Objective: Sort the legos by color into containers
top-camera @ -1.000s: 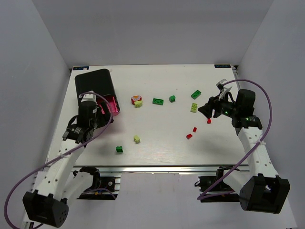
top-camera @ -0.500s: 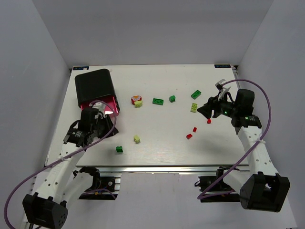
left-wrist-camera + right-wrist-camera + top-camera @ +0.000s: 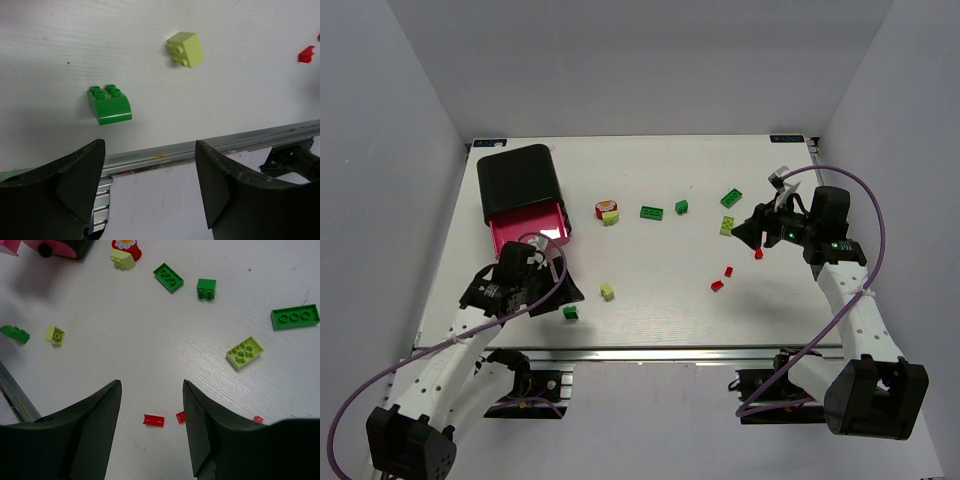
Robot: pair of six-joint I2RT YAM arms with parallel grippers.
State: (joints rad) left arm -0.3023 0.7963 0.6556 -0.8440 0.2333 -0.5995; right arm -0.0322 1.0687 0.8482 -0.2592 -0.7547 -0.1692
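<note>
The robot's left gripper will next go down onto the dark green brick and turn its open fingers to fit over the brick's sides, because the brick lies at an angle to them.
The containers are a glossy black housing at the back left, with one magenta-pink drawer standing pulled out. My left gripper hangs open and empty near the table's front edge. Just beyond its fingers lie a dark green lego and a lime lego. My right gripper is open over the right side, above small red legos. A lime plate and green bricks lie farther out.
A red flower piece with a lime brick sits right of the drawer. A green plate lies at the back right. The table's metal front rail runs just under my left fingers.
The pink drawer has stayed out of the housing. My left gripper has drawn back toward the front edge and now points at the green lego. The right arm has hardly moved.
</note>
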